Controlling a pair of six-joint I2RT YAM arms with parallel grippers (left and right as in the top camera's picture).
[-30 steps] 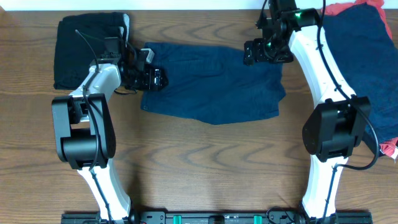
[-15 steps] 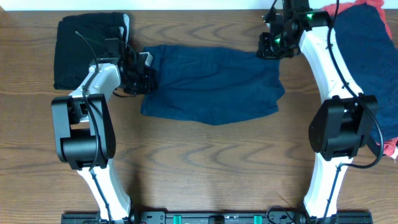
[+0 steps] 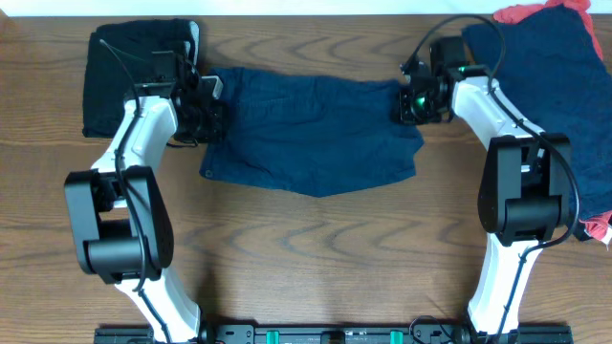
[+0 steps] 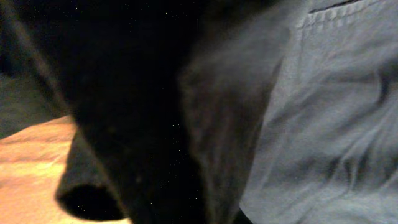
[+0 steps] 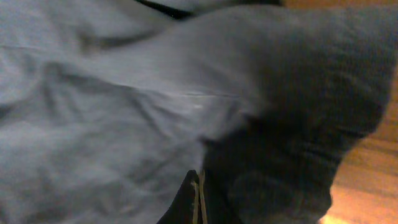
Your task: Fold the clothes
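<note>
I should let my right gripper rise off the shorts (image 3: 316, 134) and move aside toward the navy pile next, since it's shut with no cloth between its fingers.
A pair of dark navy shorts (image 3: 316, 134), one of the clothes, lies spread across the middle of the table. My left gripper (image 3: 212, 107) is shut on its upper left corner. My right gripper (image 3: 409, 102) is shut at its upper right corner, with no cloth between the fingers. In the right wrist view the fingers (image 5: 196, 183) are pressed together with the navy shorts (image 5: 93, 124) bunched around them. In the left wrist view dark fabric fills most of the frame and hides the fingers, and the navy shorts (image 4: 336, 112) show on the right.
A folded black garment (image 3: 134, 76) with a pale grey stripe lies at the back left, beside my left arm. A pile of navy clothes (image 3: 559, 105) with coral-red pieces (image 3: 521, 13) covers the right side. Bare wooden table (image 3: 316, 258) lies in front of the shorts.
My left gripper has closed on the upper left corner of the shorts, while my right gripper is shut but empty at the upper right corner. The right gripper came down from the back edge onto the corner, and the shorts have been pulled slightly left.
</note>
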